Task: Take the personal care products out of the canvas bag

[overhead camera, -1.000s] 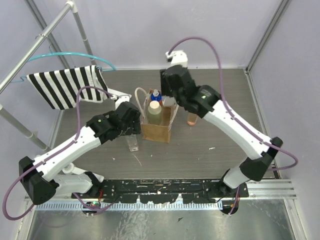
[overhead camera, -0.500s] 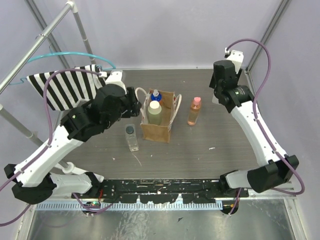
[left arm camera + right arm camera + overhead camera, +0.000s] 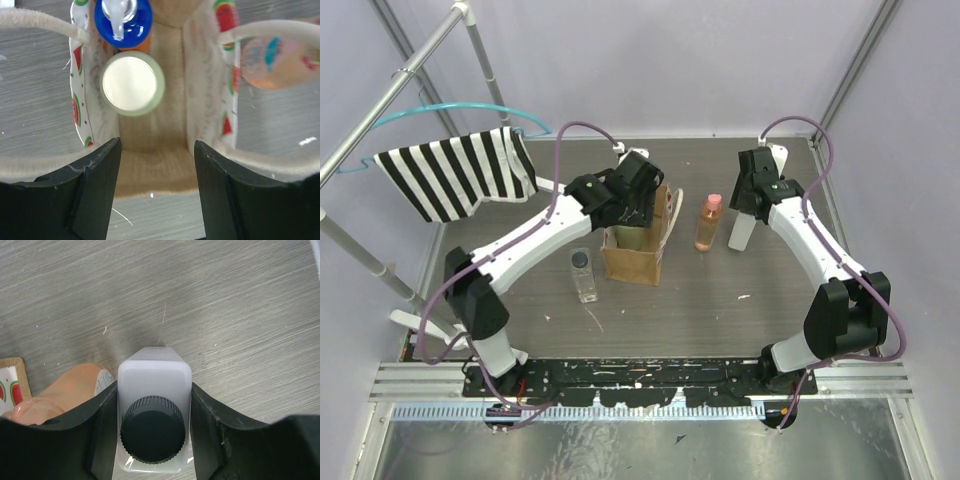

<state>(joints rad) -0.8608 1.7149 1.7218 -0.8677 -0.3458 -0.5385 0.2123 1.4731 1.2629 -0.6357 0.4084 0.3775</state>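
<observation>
The tabletop beside the pink-capped orange bottle (image 3: pixel 708 222) is bare. My right gripper should next move slightly down and toward that bottle and release the white bottle there.
The canvas bag (image 3: pixel 632 258) stands mid-table. My left gripper (image 3: pixel 642 205) hovers over its mouth, open and empty (image 3: pixel 157 190). The left wrist view looks down into the bag (image 3: pixel 202 100): the blue-capped orange bottle (image 3: pixel 123 17) and the olive bottle with cream cap (image 3: pixel 132 83) stand at its left side. The clear bottle (image 3: pixel 583 276) stands left of the bag and the pink-capped orange bottle (image 3: pixel 708 222) right of it. My right gripper (image 3: pixel 748 200) is shut on the white bottle with black cap (image 3: pixel 154 390), which stands just right of the pink-capped bottle (image 3: pixel 65 395).
A black-and-white striped cloth (image 3: pixel 450 175) hangs on a blue hanger from a metal rack (image 3: pixel 420 60) at the back left. The bag's white rope handles (image 3: pixel 35 22) loop out to both sides. Purple walls close in the table at the back and right.
My left arm swung from left of the bag to above its opening. My right arm came down and outward with the white bottle, to beside the pink-capped bottle.
</observation>
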